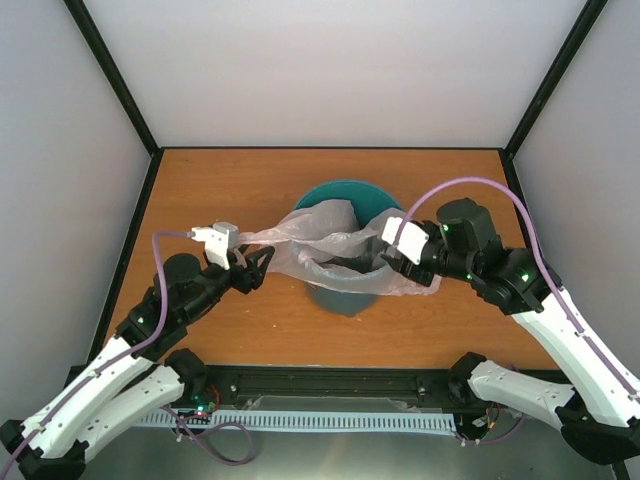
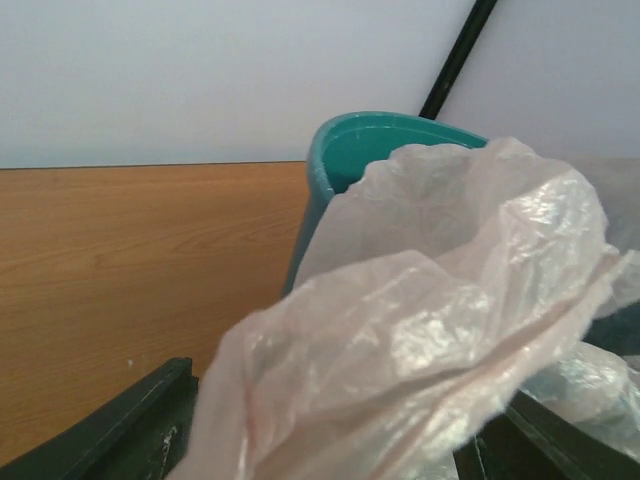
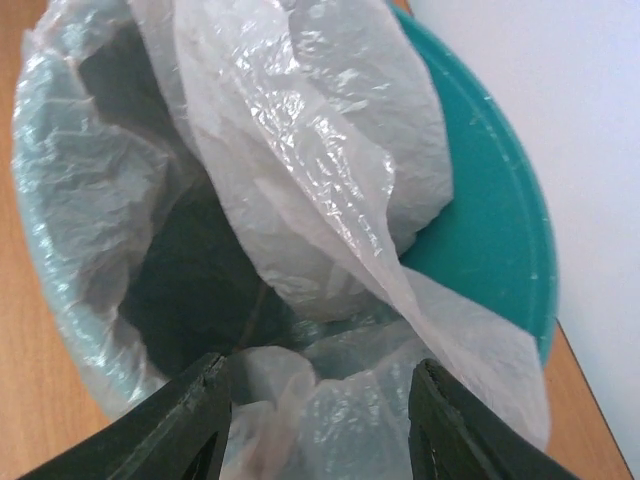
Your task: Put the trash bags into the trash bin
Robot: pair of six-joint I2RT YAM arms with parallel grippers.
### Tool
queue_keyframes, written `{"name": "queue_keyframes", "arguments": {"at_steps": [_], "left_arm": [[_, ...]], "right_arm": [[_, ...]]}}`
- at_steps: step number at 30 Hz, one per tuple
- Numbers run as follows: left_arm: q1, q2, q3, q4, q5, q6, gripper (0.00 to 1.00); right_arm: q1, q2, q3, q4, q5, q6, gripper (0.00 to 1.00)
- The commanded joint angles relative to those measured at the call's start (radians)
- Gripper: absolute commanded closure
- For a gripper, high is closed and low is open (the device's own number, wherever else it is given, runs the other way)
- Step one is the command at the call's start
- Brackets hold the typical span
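Observation:
The edge of the bag's outstretched end [image 1: 254, 243] is already between the fingers of my left gripper. I will next keep this gripper beside the bin [image 1: 350, 188] and close its fingers on that edge.
The teal trash bin [image 1: 350, 188] stands at the middle of the table. The pale-pink trash bag [image 1: 330, 238] is draped over its rim, partly inside, with ends hanging out to the left and right. My left gripper [image 1: 258, 268] is just left of the bin. Its jaws stand wide apart, with the bag's left end [image 2: 430, 300] lying between them, in front of the bin [image 2: 345, 150]. My right gripper [image 1: 380, 262] is at the bin's right rim, open. It looks down into the bin [image 3: 490, 220], with bag folds [image 3: 300, 150] between and ahead of its fingers [image 3: 200, 420].
Wooden tabletop [image 1: 220, 190] inside a white-walled enclosure with black corner posts [image 1: 110, 75]. A black rail [image 1: 330, 380] runs along the near edge between the arm bases. Bare wood lies left of the bin [image 2: 130, 260].

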Motion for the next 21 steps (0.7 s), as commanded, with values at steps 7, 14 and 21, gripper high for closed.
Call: {"name": "queue_keyframes", "arguments": {"at_steps": [7,14,21], "left_arm": [[0.006,-0.025,0.053,-0.042,0.11,0.083,0.32],[0.006,-0.069,0.065,-0.08,0.132,0.157,0.38],[0.006,-0.08,0.081,-0.111,0.098,0.164,0.37]], "right_arm": [[0.008,0.003,0.099,-0.01,0.011,-0.048,0.54],[0.008,0.028,0.139,-0.063,0.003,-0.111,0.46],[0.008,0.103,0.139,-0.03,0.056,-0.136,0.46]]}}
